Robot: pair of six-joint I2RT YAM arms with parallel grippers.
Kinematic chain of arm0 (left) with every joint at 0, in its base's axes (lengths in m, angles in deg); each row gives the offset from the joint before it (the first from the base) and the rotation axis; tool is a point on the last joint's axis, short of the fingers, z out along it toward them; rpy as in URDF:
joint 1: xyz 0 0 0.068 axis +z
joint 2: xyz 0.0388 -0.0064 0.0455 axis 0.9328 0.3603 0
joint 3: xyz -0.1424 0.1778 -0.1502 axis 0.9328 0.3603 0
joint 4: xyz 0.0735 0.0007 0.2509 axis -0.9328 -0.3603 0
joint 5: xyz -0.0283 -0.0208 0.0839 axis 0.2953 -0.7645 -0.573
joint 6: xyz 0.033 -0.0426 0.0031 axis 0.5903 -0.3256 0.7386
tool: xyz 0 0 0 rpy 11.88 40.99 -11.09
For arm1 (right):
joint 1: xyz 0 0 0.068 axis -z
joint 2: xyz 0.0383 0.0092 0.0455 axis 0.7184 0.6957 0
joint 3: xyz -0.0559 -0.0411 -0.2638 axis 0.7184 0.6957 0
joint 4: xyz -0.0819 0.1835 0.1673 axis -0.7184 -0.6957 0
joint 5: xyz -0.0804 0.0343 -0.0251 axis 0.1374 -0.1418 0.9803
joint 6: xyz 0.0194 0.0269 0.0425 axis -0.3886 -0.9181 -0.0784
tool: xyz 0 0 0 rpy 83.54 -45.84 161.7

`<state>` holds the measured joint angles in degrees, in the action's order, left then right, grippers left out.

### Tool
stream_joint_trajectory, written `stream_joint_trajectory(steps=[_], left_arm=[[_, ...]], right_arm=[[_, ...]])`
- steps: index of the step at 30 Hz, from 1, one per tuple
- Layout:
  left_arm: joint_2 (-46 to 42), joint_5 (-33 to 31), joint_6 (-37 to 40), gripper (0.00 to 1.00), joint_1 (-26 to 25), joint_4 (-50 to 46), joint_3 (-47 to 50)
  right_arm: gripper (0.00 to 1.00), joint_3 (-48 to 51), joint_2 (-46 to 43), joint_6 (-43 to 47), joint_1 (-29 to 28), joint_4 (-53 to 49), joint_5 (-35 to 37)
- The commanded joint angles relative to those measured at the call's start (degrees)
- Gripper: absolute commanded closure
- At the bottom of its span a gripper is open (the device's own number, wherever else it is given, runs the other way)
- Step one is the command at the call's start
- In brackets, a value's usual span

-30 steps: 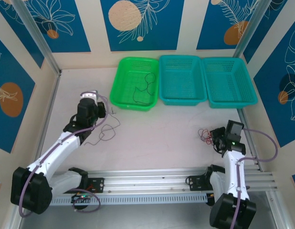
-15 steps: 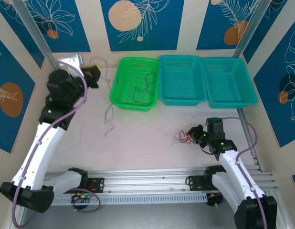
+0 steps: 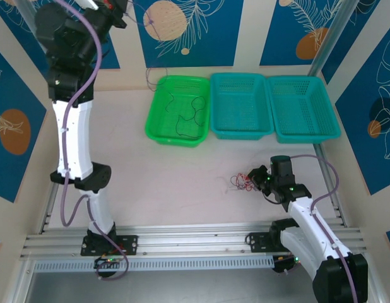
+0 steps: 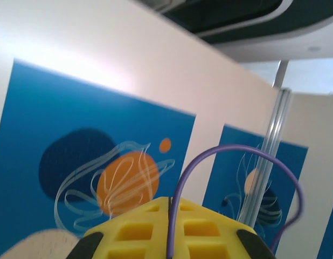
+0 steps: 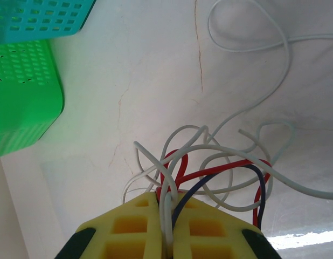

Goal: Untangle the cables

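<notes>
My left gripper comes down over the green basket's open inside next and releases the purple cable, as its loose end dangles outside the basket's far corner.
My left gripper [image 3: 117, 6] is raised high against the back wall, shut on a thin purple cable [image 4: 237, 149] that loops up from between its yellow fingers [image 4: 139, 229]. The cable's loose end [image 3: 148, 77] dangles by the green basket's far left corner. My right gripper [image 3: 255, 178] is low over the table, shut on a tangle of white, red and dark blue cables [image 5: 209, 162]. That tangle [image 3: 240, 182] lies to its left on the table. A black cable [image 3: 190, 117] lies curled in the green basket [image 3: 158, 104].
Two teal baskets [image 3: 240, 129] [image 3: 305, 134] stand right of the green one along the back. A corner of a teal basket [image 5: 42, 16] and the green basket's wall [image 5: 23, 102] appear at the left of the right wrist view. Aluminium rails [image 3: 195, 237] run along the near edge.
The left arm has swung up from the table to high at the back wall, lifting the purple cable away. The right gripper dragged the tangle left, then held still.
</notes>
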<state>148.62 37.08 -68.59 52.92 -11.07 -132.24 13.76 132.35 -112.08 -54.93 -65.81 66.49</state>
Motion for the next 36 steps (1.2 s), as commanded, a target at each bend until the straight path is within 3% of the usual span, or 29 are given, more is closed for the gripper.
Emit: stream_joint_trajectory(steps=[1, 13, 22, 23, 25, 26, 27, 32, 36], left_arm=[[6.82, 0.57, 0.02, 1.00, 0.06, -7.35, -4.91], [23.08, -4.63, 3.41, 1.00, -0.65, -11.48, -3.46], [32.62, -12.87, 4.39, 1.00, -2.19, -23.65, -3.89], [33.52, -13.96, 4.31, 0.92, -2.27, -25.15, -3.95], [34.89, -14.47, 4.37, 0.57, -2.23, -26.57, -4.23], [35.27, -13.50, 4.94, 0.43, -2.23, -26.40, -4.23], [35.46, -12.70, 5.34, 0.35, -2.23, -26.39, -4.10], [33.35, -11.27, 5.97, 0.12, -2.39, -26.48, -4.05], [28.21, -9.19, 7.82, 0.07, -3.48, -27.19, -4.06]], right_arm=[[1.00, -0.47, -1.20, 0.75, -0.37, -1.39, 0.75], [1.00, -1.25, -0.77, 1.07, -0.30, -1.78, 1.53], [1.00, -2.40, 1.32, 0.70, -0.39, -1.84, 1.44], [1.00, -2.52, 1.21, 0.59, -0.38, -1.85, 1.32], [1.00, -2.83, 1.10, 0.43, -0.38, -1.92, 1.07], [1.00, -2.98, 1.06, 0.46, -0.46, -2.14, 1.00], [1.00, -3.14, 0.89, 0.46, -0.44, -2.48, 1.02], [1.00, -3.76, -0.70, 0.59, -0.43, -4.44, 1.48], [1.00, -3.91, -2.73, 0.98, -0.47, -5.51, 1.73]])
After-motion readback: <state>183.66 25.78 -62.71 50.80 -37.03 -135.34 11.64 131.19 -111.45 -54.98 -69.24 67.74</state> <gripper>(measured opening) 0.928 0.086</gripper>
